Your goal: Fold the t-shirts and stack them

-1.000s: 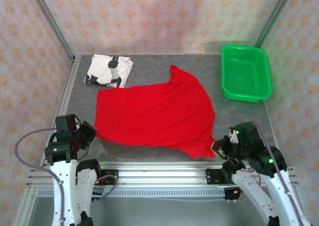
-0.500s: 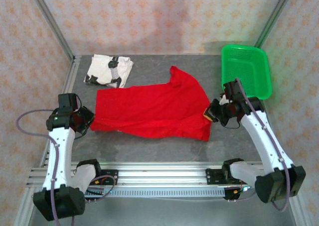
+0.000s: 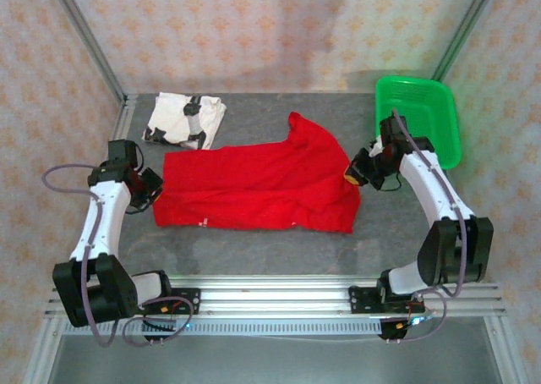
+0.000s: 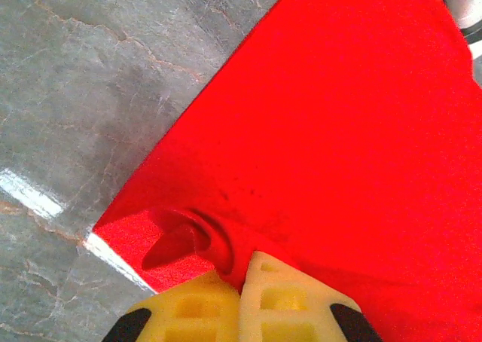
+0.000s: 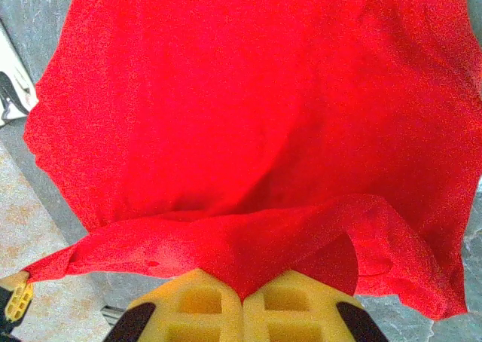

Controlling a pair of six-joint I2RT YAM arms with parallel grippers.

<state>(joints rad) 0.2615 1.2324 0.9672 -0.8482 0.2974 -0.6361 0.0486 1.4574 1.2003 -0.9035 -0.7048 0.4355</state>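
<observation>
My left gripper lowers onto the shirt body's side edge [image 3: 166, 193] [image 4: 149, 190] next and releases the pinched cloth, since the folded hem still hangs raised between both shut grippers.
The red t-shirt [image 3: 258, 185] lies across the middle of the table, its near hem folded up over the body. My left gripper [image 3: 155, 194] is shut on the shirt's left edge; the left wrist view shows red cloth [image 4: 331, 131] pinched between the yellow pads [image 4: 286, 304]. At the shirt's right edge my right gripper [image 3: 353, 178] is shut too, a fold of the shirt [image 5: 248, 116] caught between its pads [image 5: 199, 304]. The white t-shirt [image 3: 184, 118] with black markings lies folded at the back left, apart from both grippers.
A green plastic basket [image 3: 417, 123] stands at the back right, just behind my right arm. Metal frame posts run up at both back corners. An aluminium rail [image 3: 270, 295] borders the near table edge, with bare grey table [image 3: 254, 249] between it and the shirt.
Both grippers have moved away from the near edge towards the back, carrying the red shirt's near hem up and over its body. The white shirt has stayed put.
</observation>
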